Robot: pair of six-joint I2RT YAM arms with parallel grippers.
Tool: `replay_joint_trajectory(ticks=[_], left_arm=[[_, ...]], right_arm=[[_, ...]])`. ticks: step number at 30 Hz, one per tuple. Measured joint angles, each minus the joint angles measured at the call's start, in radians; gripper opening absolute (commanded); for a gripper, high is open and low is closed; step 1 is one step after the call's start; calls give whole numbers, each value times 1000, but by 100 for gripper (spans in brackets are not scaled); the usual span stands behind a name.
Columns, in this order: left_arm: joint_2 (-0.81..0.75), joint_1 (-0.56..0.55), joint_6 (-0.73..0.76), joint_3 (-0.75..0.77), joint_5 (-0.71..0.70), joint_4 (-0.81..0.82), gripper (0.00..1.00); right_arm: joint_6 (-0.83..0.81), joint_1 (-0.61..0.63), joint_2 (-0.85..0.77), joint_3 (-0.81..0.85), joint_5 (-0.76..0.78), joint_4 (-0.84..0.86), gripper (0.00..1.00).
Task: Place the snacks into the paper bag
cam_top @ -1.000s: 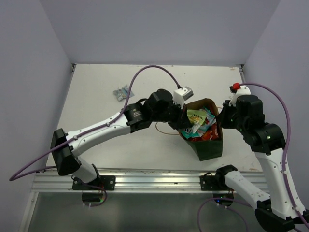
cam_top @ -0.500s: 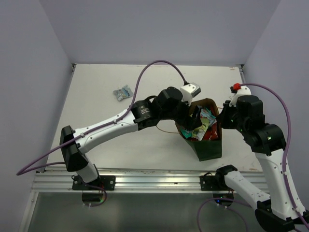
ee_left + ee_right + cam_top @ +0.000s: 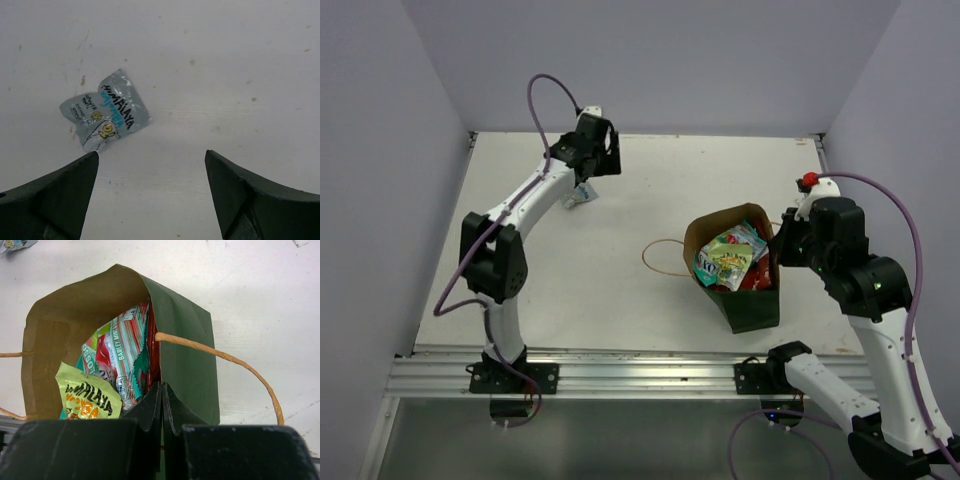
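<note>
The packet's yellow-printed part is off the middle of the open fingers, so I will next move my left gripper down and left in the wrist view onto it.
The dark green paper bag stands at the right with its mouth open and several snacks inside. My right gripper is shut on the bag's right rim; the right wrist view shows the gripper pinching the green wall, with a light green packet and red-and-white ones inside. A pale blue-silver packet lies flat on the table at the far left. My left gripper hovers over it, open and holding nothing, with the packet just ahead of the left finger. From above, that gripper partly covers the packet.
One tan handle loop of the bag lies on the white table to the bag's left, the other arcs over its right side. Purple walls close the table at the back and sides. A metal rail runs along the near edge.
My left arm left the bag's mouth and swung to the far left over the pale packet. Its jaws went from shut to open. The right arm and bag stayed put.
</note>
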Motion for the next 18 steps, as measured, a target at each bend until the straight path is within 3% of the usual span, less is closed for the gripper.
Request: replay_joint_trajectory(ticks=[6,18], left_arm=[[214,97,23,-29,-36,-29,91],[275,160,41,-87,-48,74,92]], right_arm=[[-4,0,3,0,0,1,0],[-5,0,26,0,-3,14,0]])
